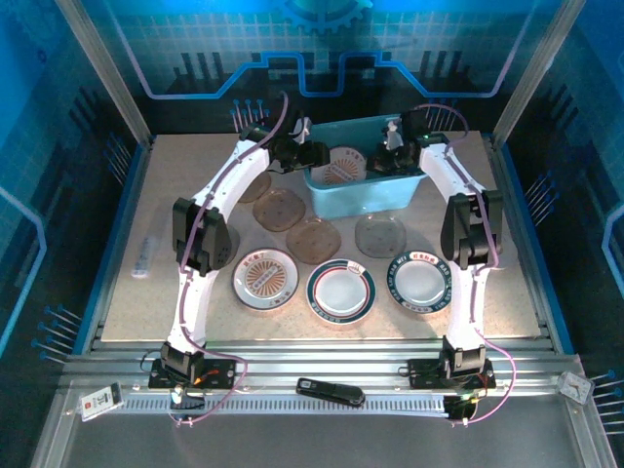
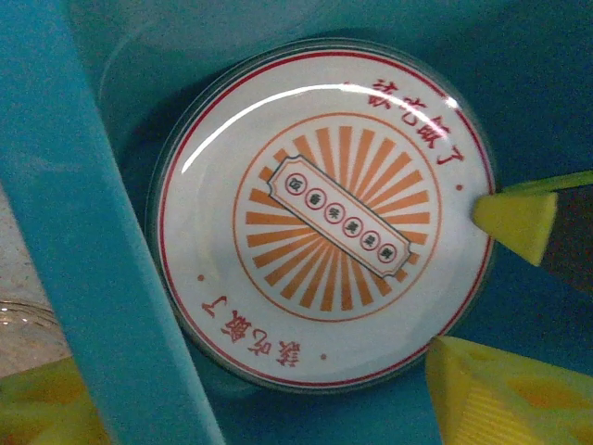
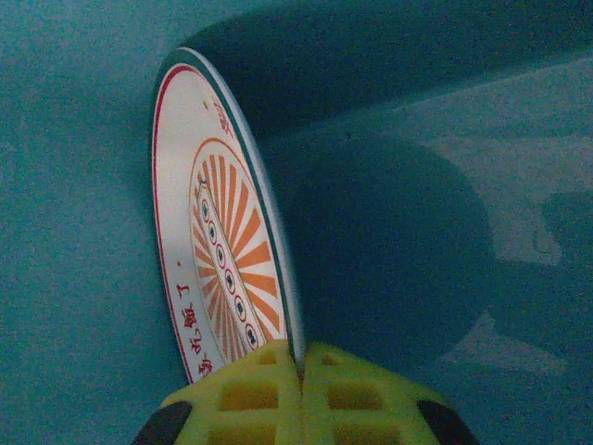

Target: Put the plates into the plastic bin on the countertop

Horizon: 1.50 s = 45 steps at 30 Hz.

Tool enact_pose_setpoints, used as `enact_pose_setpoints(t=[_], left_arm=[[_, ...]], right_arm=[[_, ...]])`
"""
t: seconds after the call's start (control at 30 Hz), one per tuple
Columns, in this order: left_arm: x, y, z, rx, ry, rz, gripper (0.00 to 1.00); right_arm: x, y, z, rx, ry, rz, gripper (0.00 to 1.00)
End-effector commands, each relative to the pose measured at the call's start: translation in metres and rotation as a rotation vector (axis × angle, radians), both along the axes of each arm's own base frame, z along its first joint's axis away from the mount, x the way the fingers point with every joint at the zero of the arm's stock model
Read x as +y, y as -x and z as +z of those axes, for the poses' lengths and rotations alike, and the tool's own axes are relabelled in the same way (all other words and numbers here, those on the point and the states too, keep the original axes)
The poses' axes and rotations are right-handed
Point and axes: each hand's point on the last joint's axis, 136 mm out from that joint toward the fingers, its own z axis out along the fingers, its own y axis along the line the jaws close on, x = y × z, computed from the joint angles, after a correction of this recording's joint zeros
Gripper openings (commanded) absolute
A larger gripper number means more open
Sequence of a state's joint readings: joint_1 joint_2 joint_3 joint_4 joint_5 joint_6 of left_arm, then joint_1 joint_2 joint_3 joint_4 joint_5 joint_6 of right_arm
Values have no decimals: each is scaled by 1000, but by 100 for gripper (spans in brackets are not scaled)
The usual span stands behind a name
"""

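The plate goes down deeper into the teal bin [image 1: 363,200] next, toward the bin's near side, and then my right gripper lets go of the plate's rim.
The teal plastic bin [image 1: 363,200] stands at the back of the beige countertop [image 1: 195,166]. My right gripper [image 3: 301,371] is shut on the rim of a white plate [image 3: 204,241] with a red rim and orange rays, holding it on edge inside the bin [image 3: 74,185]. From the left wrist, the same plate [image 2: 324,213] shows face-on with a yellow fingertip [image 2: 519,222] at its right rim. My left gripper [image 2: 269,408] is open and straddles the bin's wall [image 2: 93,232]. In the top view it [image 1: 314,154] sits at the bin's left end, the right gripper [image 1: 383,162] beside the plate [image 1: 341,166].
Several plates lie in front of the bin: smoky-brown ones [image 1: 280,208] [image 1: 314,239] [image 1: 380,234], a red-rimmed one [image 1: 265,277], a green-rimmed one [image 1: 341,290] and a dark-rimmed one [image 1: 419,280]. A white stick [image 1: 144,255] lies at the left. A black handset [image 1: 330,391] rests on the front rail.
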<state>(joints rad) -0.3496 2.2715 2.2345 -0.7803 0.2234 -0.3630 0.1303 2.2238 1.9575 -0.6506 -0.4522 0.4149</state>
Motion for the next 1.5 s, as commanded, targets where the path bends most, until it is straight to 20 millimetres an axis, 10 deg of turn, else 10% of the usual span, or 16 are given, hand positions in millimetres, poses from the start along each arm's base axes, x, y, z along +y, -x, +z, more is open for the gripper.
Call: enact_pose_setpoints(t=[0.0,0.57,0.93,1.1,1.47], left_arm=[[-9,-3,8,-22,33,-42,71],[-17,-1,5,3,60,-72,71],[-11,3,6,6,28,-61,71],[-10,2,10,-3,26,-61,71],[-2,5,28,-42,-8,-51,74]], right_arm=[[17,-1,1,-6,-16,49,0],[10,-1,-49,65,185,39,0],[-2,-5,-47,45,268,-3,26],[-8,-9,-39,22,299,-24,41],[-12,-8,53,-184,336,-31,77]])
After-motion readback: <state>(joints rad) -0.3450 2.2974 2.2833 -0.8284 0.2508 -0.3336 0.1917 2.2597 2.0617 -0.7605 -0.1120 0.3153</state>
